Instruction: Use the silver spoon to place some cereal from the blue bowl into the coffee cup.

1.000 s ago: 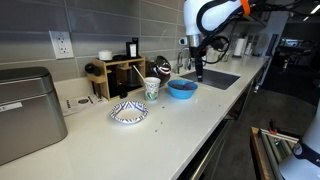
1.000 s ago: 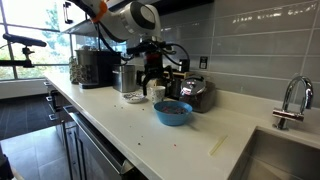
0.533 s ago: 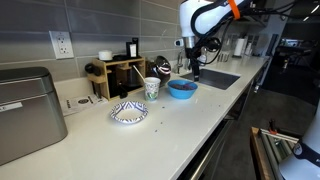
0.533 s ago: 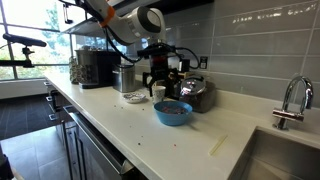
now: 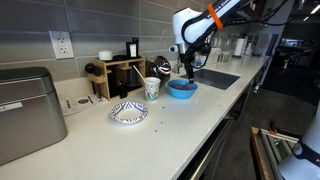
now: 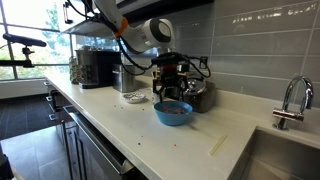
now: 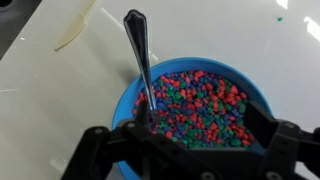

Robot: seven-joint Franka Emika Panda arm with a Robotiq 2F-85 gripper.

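Note:
My gripper lowers and shifts toward the left in the wrist view next, before it closes on the silver spoon's handle (image 7: 142, 56), which is off-centre between my fingers.
The blue bowl (image 5: 182, 89) stands on the white counter and is full of coloured cereal (image 7: 200, 105). It also shows in an exterior view (image 6: 173, 112) and fills the wrist view (image 7: 130, 95). The silver spoon (image 7: 141, 55) lies with one end in the cereal and its other end sticking out over the bowl's rim. My gripper (image 7: 195, 130) hangs just above the bowl with its fingers spread wide and nothing between them. It shows in both exterior views (image 5: 189, 72) (image 6: 172, 92). The coffee cup (image 5: 152, 88) stands beside the bowl.
A white dish with a blue pattern (image 5: 128, 112) sits nearer the counter's front. A wooden rack (image 5: 118, 75), a dark jar (image 5: 162, 68) and a silver appliance (image 5: 25, 110) line the wall. A sink (image 5: 215, 78) with a faucet (image 6: 290, 100) lies beyond the bowl.
My gripper has moved toward the wall to the blue bowl and come down until it hangs right over the cereal. The bowl and cup have not moved.

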